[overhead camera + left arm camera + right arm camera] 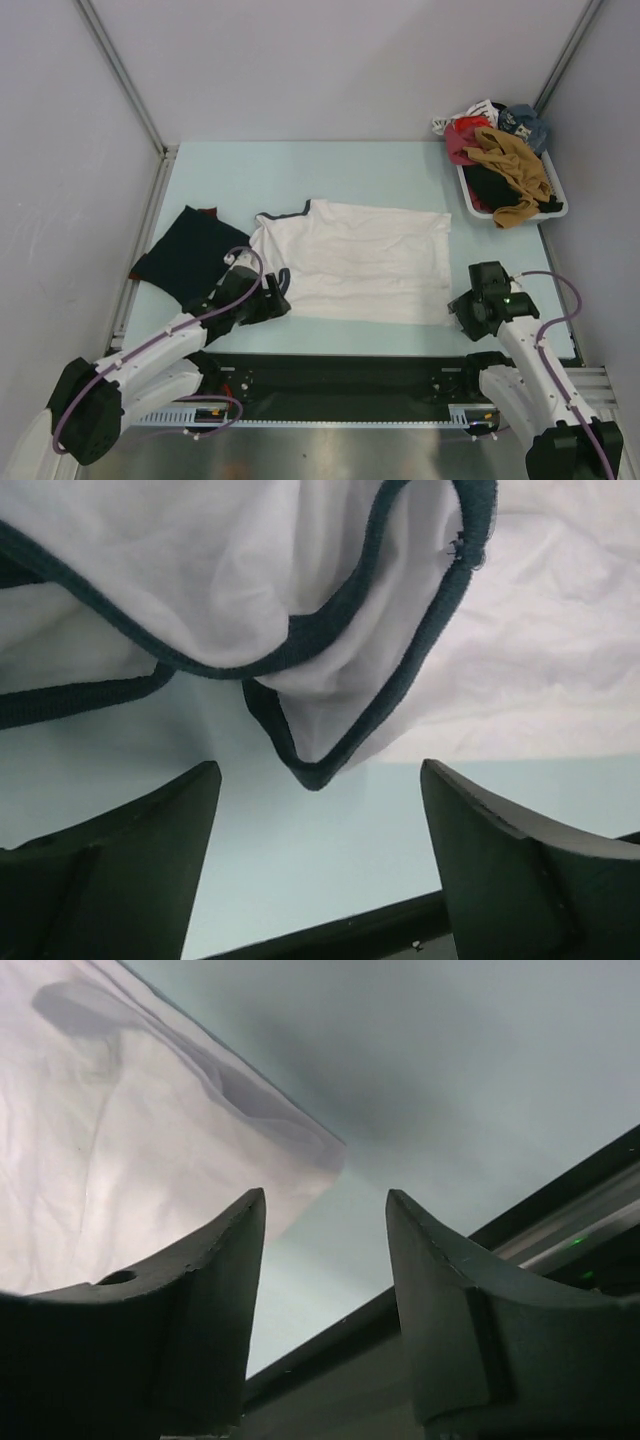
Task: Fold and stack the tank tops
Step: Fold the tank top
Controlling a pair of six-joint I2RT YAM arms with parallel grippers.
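Observation:
The far corner of the white tank top by the basket lies outward of the right gripper, so the right gripper will move outward along the tank top's edge to that corner next.
A white tank top (355, 260) with navy trim lies spread flat across the middle of the table. Its navy-edged strap end (318, 770) curls just beyond my left gripper (320, 780), which stands open with only bare table between its fingers. In the top view the left gripper (272, 300) sits at the top's near left corner. My right gripper (325, 1210) is open too, nothing in it, just off the white top's near right corner (325, 1155); from above, the right gripper (462, 308) is there. A dark navy tank top (185, 255) with maroon trim lies at the left.
A white basket (555, 208) heaped with mixed clothes stands at the back right. A black rail (340, 375) runs along the table's near edge between the arm bases. Metal frame posts rise at the left and right sides.

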